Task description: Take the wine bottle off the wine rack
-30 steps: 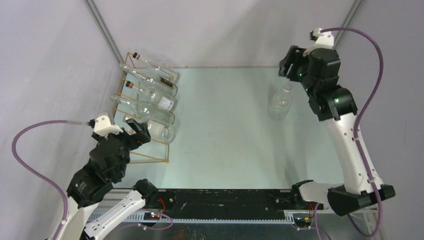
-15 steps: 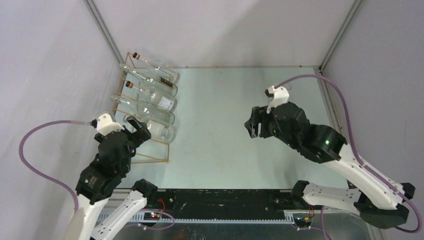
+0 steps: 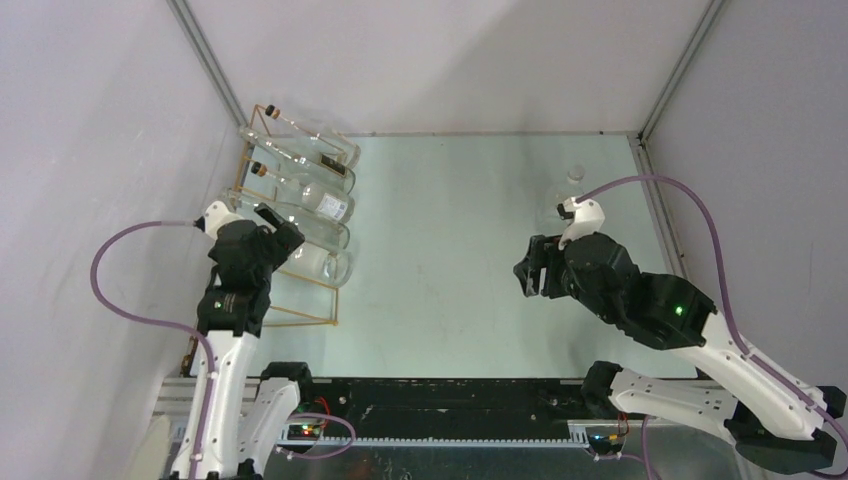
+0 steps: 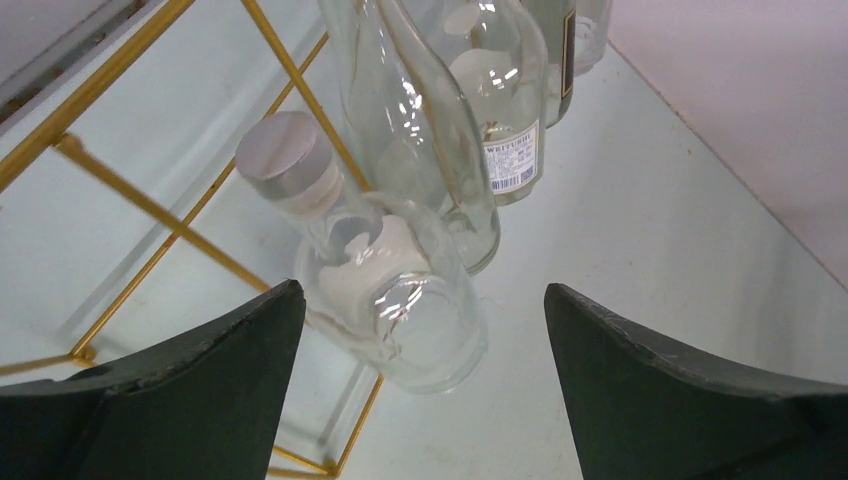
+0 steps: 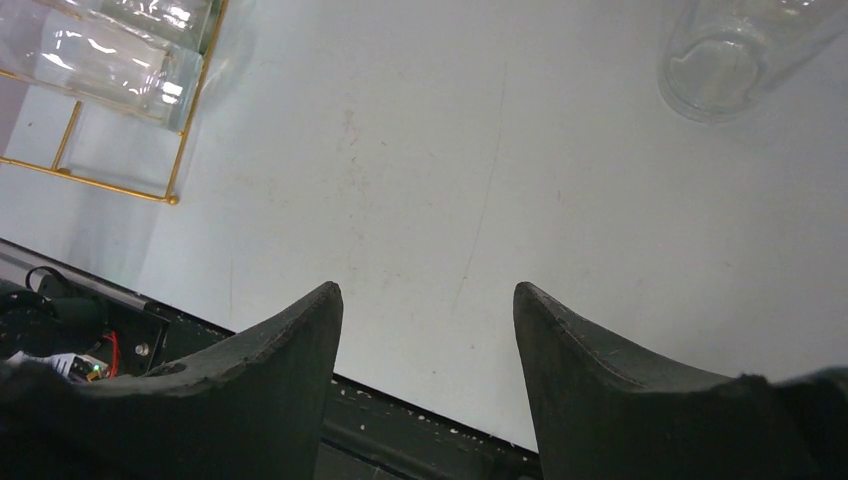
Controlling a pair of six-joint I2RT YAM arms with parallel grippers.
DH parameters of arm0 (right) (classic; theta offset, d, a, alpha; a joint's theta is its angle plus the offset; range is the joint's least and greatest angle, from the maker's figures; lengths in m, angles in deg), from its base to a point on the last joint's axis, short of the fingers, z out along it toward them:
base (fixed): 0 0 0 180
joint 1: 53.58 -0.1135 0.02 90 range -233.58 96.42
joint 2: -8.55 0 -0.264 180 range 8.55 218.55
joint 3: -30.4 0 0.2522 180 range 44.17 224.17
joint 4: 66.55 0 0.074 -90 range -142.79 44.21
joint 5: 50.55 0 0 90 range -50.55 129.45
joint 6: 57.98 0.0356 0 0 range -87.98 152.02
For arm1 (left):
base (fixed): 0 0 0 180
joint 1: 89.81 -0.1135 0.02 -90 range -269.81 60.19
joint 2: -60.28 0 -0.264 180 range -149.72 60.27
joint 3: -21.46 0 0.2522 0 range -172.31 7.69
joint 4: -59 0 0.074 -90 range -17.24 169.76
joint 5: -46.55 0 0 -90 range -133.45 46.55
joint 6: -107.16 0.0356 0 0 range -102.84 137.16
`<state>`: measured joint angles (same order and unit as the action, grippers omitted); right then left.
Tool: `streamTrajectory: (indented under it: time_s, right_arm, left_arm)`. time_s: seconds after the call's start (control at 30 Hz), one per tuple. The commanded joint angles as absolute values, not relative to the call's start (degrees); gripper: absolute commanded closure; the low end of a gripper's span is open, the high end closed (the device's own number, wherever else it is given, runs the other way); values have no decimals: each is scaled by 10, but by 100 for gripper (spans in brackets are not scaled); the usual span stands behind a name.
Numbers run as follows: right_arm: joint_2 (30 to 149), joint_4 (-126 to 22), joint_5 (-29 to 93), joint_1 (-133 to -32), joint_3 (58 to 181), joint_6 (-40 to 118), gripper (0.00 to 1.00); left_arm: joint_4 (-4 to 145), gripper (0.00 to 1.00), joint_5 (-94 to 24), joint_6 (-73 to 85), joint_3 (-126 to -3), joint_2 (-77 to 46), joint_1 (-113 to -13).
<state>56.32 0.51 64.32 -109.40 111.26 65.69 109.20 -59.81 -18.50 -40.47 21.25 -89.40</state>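
The nearest bottle's silver-capped neck (image 4: 316, 194) is below my left gripper and to the left in its wrist view, so my left gripper should next lower its open fingers that way and close them around it.
The gold wire wine rack (image 3: 300, 323) stands at the table's left with several clear wine bottles lying across it. The nearest bottle (image 3: 322, 263) is short with a silver cap (image 4: 288, 158). In the left wrist view its body (image 4: 400, 300) lies on the rack's gold bars (image 4: 150, 205). My left gripper (image 3: 275, 228) hangs open just above this bottle, and its jaws (image 4: 422, 288) straddle the bottle's base end without touching it. My right gripper (image 3: 530, 270) is open and empty over the table's middle, with only bare table between its fingers (image 5: 425, 290).
Another clear bottle (image 3: 572, 178) stands upright at the back right, partly hidden by my right arm, and its base (image 5: 720, 60) shows in the right wrist view. The rack's near corner (image 5: 110, 183) and the table's black front rail (image 5: 420, 430) show there too.
My right arm has swung from the back right, beside the standing bottle, down to the table's middle. My left gripper has moved farther over the rack's near end.
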Motion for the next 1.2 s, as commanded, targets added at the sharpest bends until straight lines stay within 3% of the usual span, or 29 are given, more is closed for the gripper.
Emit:
streamTrajectory:
  time_s: [0.0,0.8,1.17]
  right_arm:
    - [546,21,678,-1097,1110,667,33]
    - [522,39,713,-1093,1106,631,32]
    - [522,37,720,-1091,1106,627,32]
  left_arm:
    - [994,4,-568,-218,-388,190,-919]
    - [881,25,-611,-264,-336,112,-985]
    - [858,46,-624,-270,-320,90,-986]
